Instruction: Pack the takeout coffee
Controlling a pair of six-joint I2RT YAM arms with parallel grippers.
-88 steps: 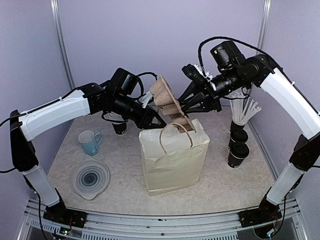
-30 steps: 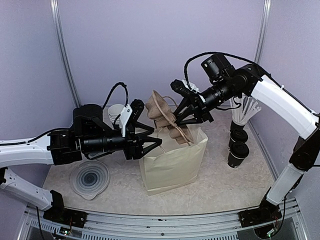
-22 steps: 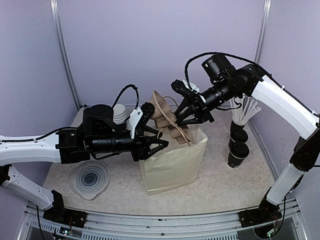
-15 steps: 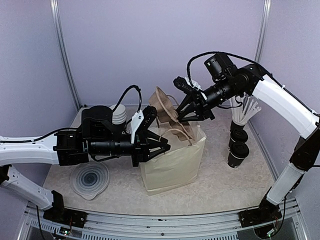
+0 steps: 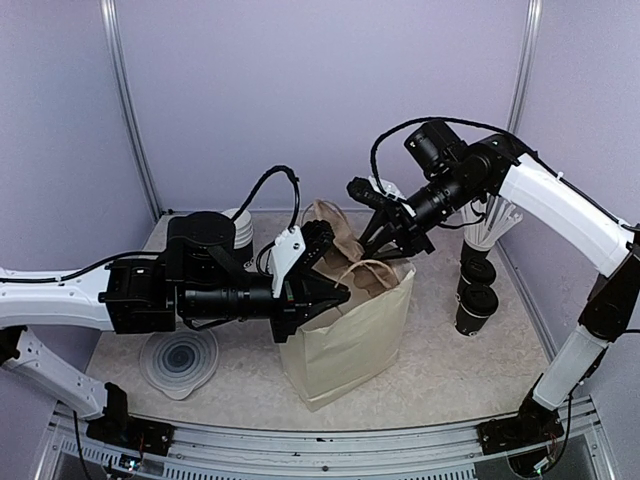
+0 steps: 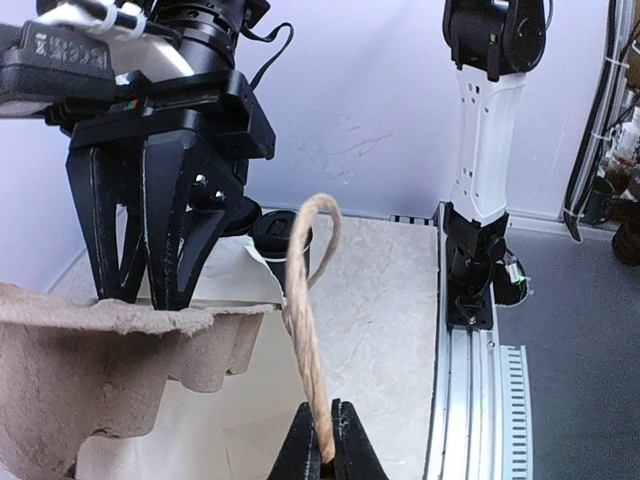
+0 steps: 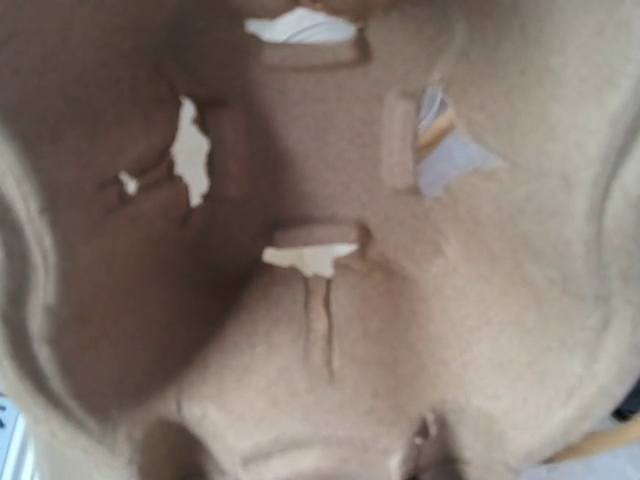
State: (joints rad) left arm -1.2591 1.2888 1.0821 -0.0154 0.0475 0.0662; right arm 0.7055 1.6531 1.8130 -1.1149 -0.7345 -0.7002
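The tray still sticks out above the paper bag's rim, so my right gripper next needs to come down into the paper bag's opening (image 5: 354,295) below it and release.
The brown pulp carrier tray (image 5: 335,232) stands tilted in the mouth of the tan paper bag (image 5: 355,325). My right gripper (image 5: 383,243) is shut on the tray's upper edge; the left wrist view shows its black fingers (image 6: 165,215) clamped on the tray (image 6: 100,340). The tray fills the right wrist view (image 7: 330,300) and hides the fingers there. My left gripper (image 6: 325,445) is shut on the bag's twine handle (image 6: 305,310) at the bag's near left rim (image 5: 338,296). Two lidded black cups (image 5: 477,305) stand on the table at the right.
A black cup of white straws (image 5: 490,225) stands behind the lidded cups. A stack of lidless cups (image 5: 240,225) is at the back left, behind my left arm. A clear round lid (image 5: 180,360) lies at the front left. Purple walls enclose the table.
My left gripper swung forward, moved right and closed on the bag handle. My right gripper lowered the carrier tray from above the bag into its mouth.
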